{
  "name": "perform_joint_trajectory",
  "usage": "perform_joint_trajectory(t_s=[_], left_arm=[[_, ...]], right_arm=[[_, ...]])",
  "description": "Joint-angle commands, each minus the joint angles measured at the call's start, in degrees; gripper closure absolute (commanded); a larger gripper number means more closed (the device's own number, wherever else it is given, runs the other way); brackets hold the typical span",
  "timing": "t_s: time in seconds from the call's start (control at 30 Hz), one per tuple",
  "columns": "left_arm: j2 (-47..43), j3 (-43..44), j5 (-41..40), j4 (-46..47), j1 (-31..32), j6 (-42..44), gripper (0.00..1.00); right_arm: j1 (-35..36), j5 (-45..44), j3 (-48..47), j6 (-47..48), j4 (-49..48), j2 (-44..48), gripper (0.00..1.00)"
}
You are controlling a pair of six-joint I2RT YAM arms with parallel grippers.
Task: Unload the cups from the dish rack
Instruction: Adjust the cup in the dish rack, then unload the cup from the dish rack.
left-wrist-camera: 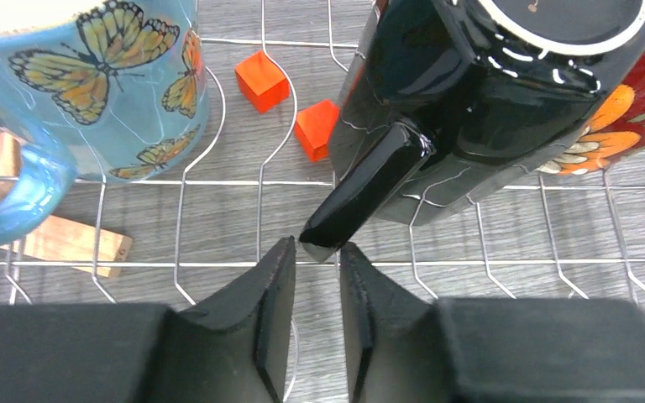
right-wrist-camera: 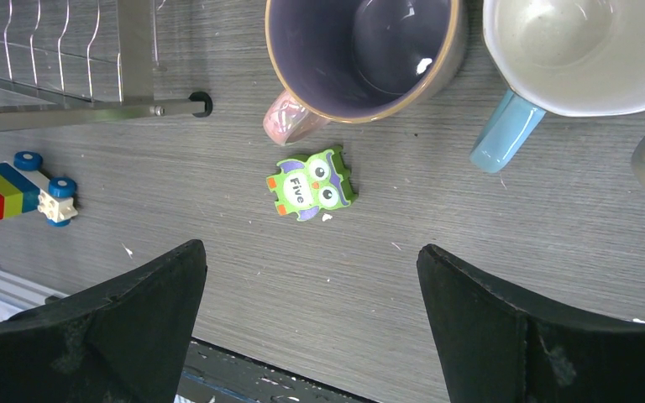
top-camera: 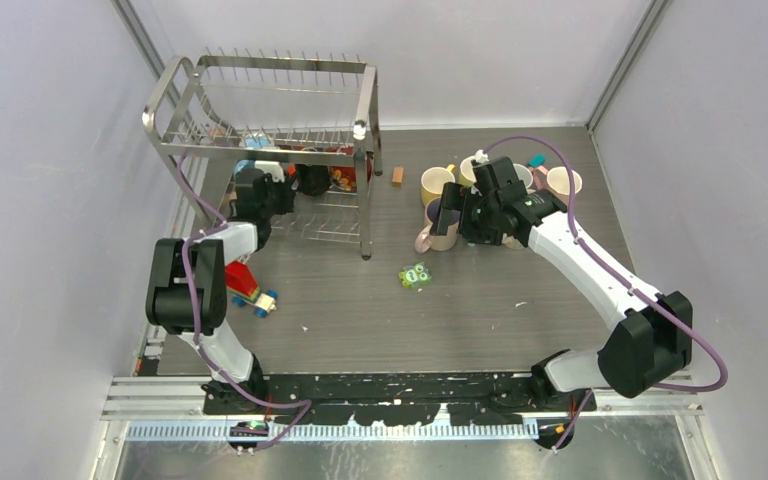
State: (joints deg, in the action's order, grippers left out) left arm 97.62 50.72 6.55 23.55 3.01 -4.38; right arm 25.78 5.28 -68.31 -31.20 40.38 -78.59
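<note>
I first need to turn my left gripper in line and reach outward to get along the black cup's handle (left-wrist-camera: 369,193), as only its tip is at my fingers.
The steel wire dish rack (top-camera: 280,64) stands at the back left. On its lower tier lie a black cup (left-wrist-camera: 504,84), a blue butterfly cup (left-wrist-camera: 92,75) and a red flowered cup (left-wrist-camera: 638,109). My left gripper (left-wrist-camera: 317,252) reaches into that tier (top-camera: 278,190), jaws nearly together on the tip of the black cup's handle (left-wrist-camera: 369,193). Several cups stand on the table at the right, among them a yellow one (top-camera: 437,183) and a purple-lined pink one (right-wrist-camera: 361,59). My right gripper (right-wrist-camera: 309,252) hovers wide open above the table beside them (top-camera: 457,215), holding nothing.
A green owl toy (right-wrist-camera: 312,185) lies on the table below the right gripper. A toy car (top-camera: 250,290) sits by the left arm. Orange blocks (left-wrist-camera: 260,80) and a wooden block (left-wrist-camera: 76,239) lie under the rack wires. A white cup with a blue handle (right-wrist-camera: 579,50) stands near the pink one.
</note>
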Motion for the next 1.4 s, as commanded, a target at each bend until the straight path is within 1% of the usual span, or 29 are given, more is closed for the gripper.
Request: perform_joint_trajectory(t_s=[0.0,0.07,0.23,0.33,0.4,0.67,0.7,0.73,0.87,0.97,1.07,1.2,1.3,1.33,1.37], left_arm=[[-1.88,1.6,1.42,0.26,0.54,0.34,0.67],[-1.42,2.5,2.08,-0.03,0.25,1.61,0.62],[0.08,5.4,6.27,-0.96,-1.13,5.73,0.57],[0.84,6.55,10.69,-0.46,-2.59,6.92,0.57],[1.95,8.14,13.7,-1.86,-2.74,7.78,0.58],[4.53,11.01,19.34,-5.6,-2.74,11.26,0.6],[4.71,11.27,19.85,-5.93,-4.18,11.41,0.6],[4.87,11.49,20.33,-6.13,-4.32,11.51,0.61],[5.29,12.23,21.22,-7.06,-4.41,10.75,0.67],[5.35,12.37,21.64,-7.71,-4.41,9.46,0.73],[4.85,11.75,21.25,-7.65,-4.24,8.2,0.75],[3.55,10.95,20.5,-8.32,-3.69,7.23,0.76],[2.87,10.78,18.42,-9.61,-3.5,7.02,0.77],[2.88,10.97,17.32,-10.23,-1.7,7.04,0.75],[2.96,11.18,16.46,-10.76,-1.3,6.93,0.74]], right_arm=[[0.32,0.62,0.07,-0.17,-1.71,2.21,0.0],[0.28,0.64,0.11,-0.09,-1.67,2.25,0.0],[0.26,0.45,-0.06,0.04,-1.34,2.12,0.0],[0.23,0.35,-0.07,0.08,-1.18,2.17,0.0],[0.28,0.4,-0.07,0.13,-1.18,1.93,0.0],[0.28,0.55,-0.07,0.18,-1.18,1.44,0.0],[0.27,0.53,-0.07,0.22,-1.18,1.38,0.0],[0.28,0.6,-0.07,0.19,-1.18,1.29,0.0],[0.32,0.55,0.02,0.18,-1.32,1.24,0.0],[0.3,0.61,0.19,0.09,-1.54,1.16,0.0],[0.24,0.74,0.33,-0.04,-1.62,1.3,0.0],[0.39,0.7,0.54,-0.13,-1.71,1.97,0.0],[0.29,0.78,0.79,-0.25,-1.78,2.25,0.0],[0.32,0.86,0.93,-0.31,-1.89,2.29,0.0],[0.31,0.97,1.05,-0.35,-1.95,2.42,0.0]])
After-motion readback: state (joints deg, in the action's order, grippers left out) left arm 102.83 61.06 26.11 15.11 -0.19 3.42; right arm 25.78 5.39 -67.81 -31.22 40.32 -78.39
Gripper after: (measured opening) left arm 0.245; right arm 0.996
